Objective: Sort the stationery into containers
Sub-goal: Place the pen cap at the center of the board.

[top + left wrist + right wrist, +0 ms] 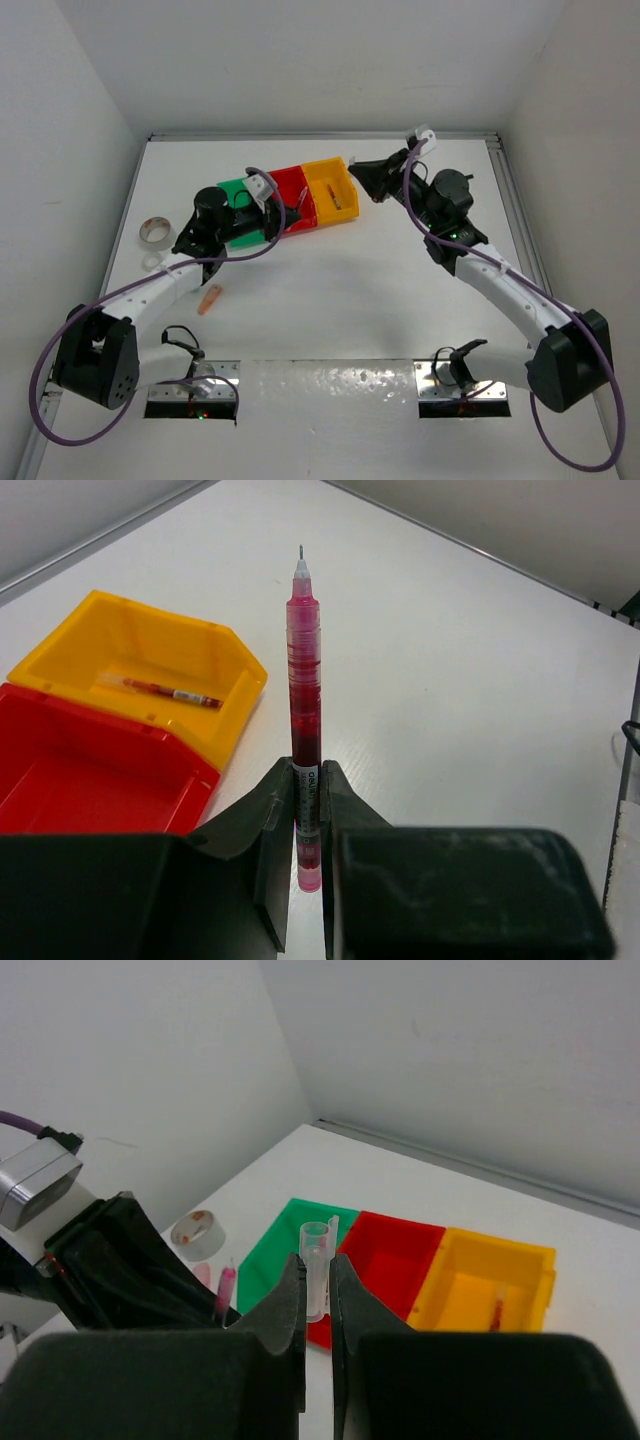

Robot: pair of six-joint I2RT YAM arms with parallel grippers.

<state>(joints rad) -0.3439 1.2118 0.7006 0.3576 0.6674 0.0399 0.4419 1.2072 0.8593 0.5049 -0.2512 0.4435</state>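
Note:
My right gripper holds the pen cap (318, 1245) and will move back, tip downward and lower to release it on the tabletop back from the yellow bin, because that spot is bare.
My left gripper (308, 780) is shut on a thin red pen (304, 680) that points away, uncapped tip out, over the table beside the bins. In the top view the left gripper (272, 215) hangs over the green (235, 190) and red (292, 183) bins. My right gripper (317, 1275) is shut on a clear pen cap (318, 1245); in the top view the right gripper (360, 172) is just right of the yellow bin (330, 180). Another red pen (170, 692) lies in the yellow bin (225, 742). A clear tape roll (153, 232) lies left of the bins.
An orange stubby stick (210, 298) lies on the table near the left arm. A small pale item (152, 262) sits below the tape roll. Purple cables loop over both arms. White walls stand on three sides of the table.

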